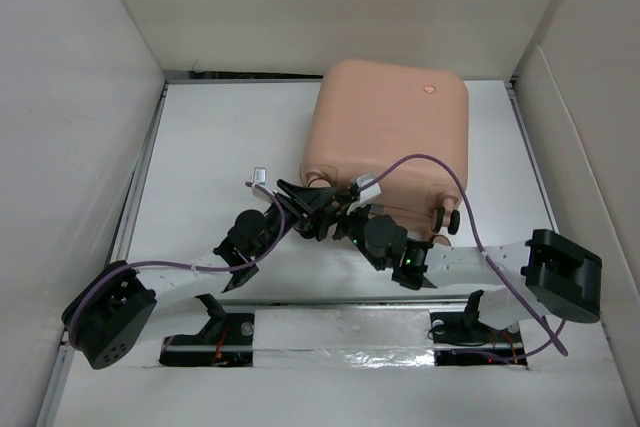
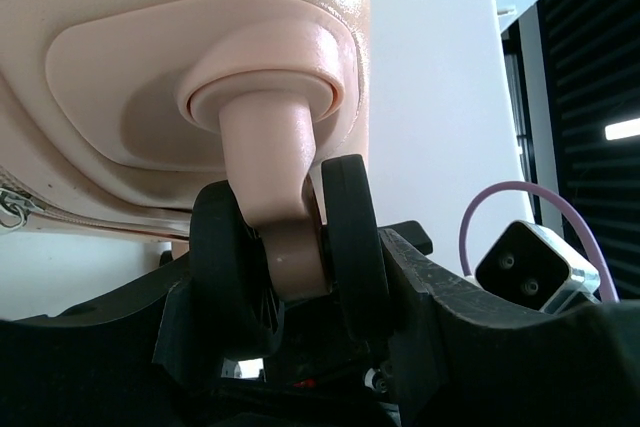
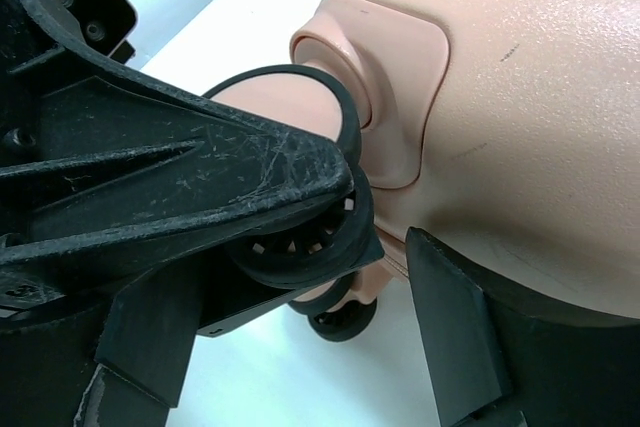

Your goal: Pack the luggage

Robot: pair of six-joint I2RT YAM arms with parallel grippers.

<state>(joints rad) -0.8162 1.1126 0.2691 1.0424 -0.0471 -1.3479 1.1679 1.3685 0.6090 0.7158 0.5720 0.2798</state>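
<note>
My left gripper shifts the suitcase's twin black caster wheel toward the right in the top view next and releases it, because the suitcase lies crooked.
The luggage (image 1: 390, 127) is a salmon-pink hard-shell suitcase lying shut on the white table, toward the back. My left gripper (image 1: 300, 199) is at its near left corner. In the left wrist view this gripper (image 2: 300, 282) is shut on a black-and-pink caster wheel (image 2: 350, 237), one finger on each side, under the pink shell (image 2: 150, 47). My right gripper (image 1: 345, 209) sits right beside it and stands open. In the right wrist view its fingers (image 3: 455, 332) straddle the same wheel (image 3: 310, 242) without pressing it, and one finger lies close to the shell (image 3: 540, 97).
Another caster wheel (image 1: 445, 219) sticks out at the suitcase's near right corner. Pale walls (image 1: 70, 127) enclose the table on the left, back and right. Purple cables (image 1: 440, 162) loop over both arms. The two wrists crowd each other at the wheel.
</note>
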